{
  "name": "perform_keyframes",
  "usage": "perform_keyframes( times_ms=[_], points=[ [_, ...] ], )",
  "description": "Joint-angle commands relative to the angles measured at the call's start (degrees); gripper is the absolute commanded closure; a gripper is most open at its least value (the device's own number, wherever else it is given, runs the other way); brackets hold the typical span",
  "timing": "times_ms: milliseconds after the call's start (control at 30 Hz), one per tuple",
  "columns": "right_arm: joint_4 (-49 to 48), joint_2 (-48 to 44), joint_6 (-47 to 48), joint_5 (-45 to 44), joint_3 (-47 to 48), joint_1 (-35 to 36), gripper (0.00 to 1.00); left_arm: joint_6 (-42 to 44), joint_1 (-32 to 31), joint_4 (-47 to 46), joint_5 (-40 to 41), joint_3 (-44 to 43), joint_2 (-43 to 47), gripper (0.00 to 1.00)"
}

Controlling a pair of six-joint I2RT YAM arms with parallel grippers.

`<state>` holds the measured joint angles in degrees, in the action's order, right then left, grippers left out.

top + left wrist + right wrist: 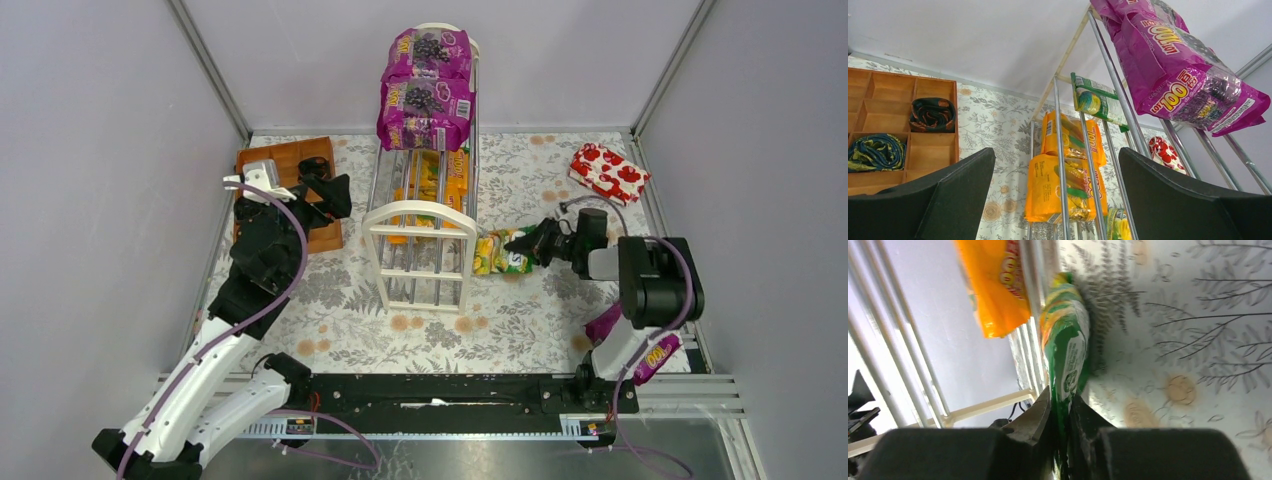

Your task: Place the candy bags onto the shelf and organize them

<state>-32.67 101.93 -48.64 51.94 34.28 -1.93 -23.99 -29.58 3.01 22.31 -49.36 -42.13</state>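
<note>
The right gripper rises outward onto the shelf's middle level (456, 166) next and releases the green bag, since that level is above and outward of the gripper.
The cream shelf (420, 208) stands mid-table. Two purple candy bags (428, 100) lie on its top tier and orange ones (432, 180) on a lower tier. My right gripper (525, 245) is shut on the edge of a green candy bag (495, 252), holding it against the shelf's right side just above the table. The right wrist view shows the green bag (1068, 340) pinched in that gripper (1062, 395), next to the rods (898, 355). My left gripper (325, 190) hangs open left of the shelf. In its view (1055, 150) are orange bags (1063, 190), a green bag (1095, 100) and a purple bag (1178, 75).
A brown wooden tray (300, 160) with dark rolled cloths (933, 114) sits at the back left under the left arm. A red packet (608, 172) lies at the back right. Two more purple bags (655, 358) lie by the right arm's base. Walls close in three sides.
</note>
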Motion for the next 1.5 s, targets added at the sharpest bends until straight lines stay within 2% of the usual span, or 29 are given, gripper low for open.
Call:
perform_keyframes(
  times_ms=[0,100,267,367,467,567,767,1033,1167,1267,1467],
  points=[
    [-1.76,-9.88,-2.48,0.35,-1.33,-2.48,0.89,0.0,-0.07,-1.9,-0.79,-0.38,0.37,0.01],
    [3.45,-16.06,-1.49,1.03,-0.32,-4.31,0.9,-0.01,-0.12,-1.93,-0.85,-0.37,0.82,0.01],
    [16.0,-23.52,2.51,0.9,6.78,-4.92,0.91,-0.04,-0.12,-1.91,-0.74,-0.43,1.64,0.01],
    [17.43,-25.55,0.25,1.31,11.59,-4.92,0.91,-0.09,-0.12,-1.95,-0.61,-0.39,1.95,0.01],
    [13.43,-25.18,-5.69,3.27,16.08,-4.61,0.92,-0.14,-0.1,-1.95,-0.71,-0.34,2.05,0.01],
    [6.86,-23.0,-12.93,3.67,20.31,-2.45,0.94,-0.27,-0.12,-2.03,-1.05,-0.38,2.07,0.01],
    [-5.81,-12.81,-24.74,2.41,29.76,7.28,0.95,-0.19,-0.12,-1.95,-0.94,-0.38,2.05,0.01],
    [-17.04,2.44,-35.57,0.46,39.67,15.17,0.95,-0.09,-0.12,-1.95,-0.83,-0.48,2.0,0.01],
    [-16.23,7.89,-36.41,0.4,44.71,17.42,0.96,-0.03,-0.11,-1.95,-0.78,-0.47,2.04,0.01],
    [-14.77,9.53,-35.41,-0.71,45.05,17.93,0.96,0.07,-0.12,-1.95,-0.73,-0.54,2.2,0.01],
    [-4.1,9.64,-27.55,-2.75,45.59,17.99,0.94,-0.01,-0.12,-1.9,-0.93,-0.58,2.4,0.01]
  ],
)
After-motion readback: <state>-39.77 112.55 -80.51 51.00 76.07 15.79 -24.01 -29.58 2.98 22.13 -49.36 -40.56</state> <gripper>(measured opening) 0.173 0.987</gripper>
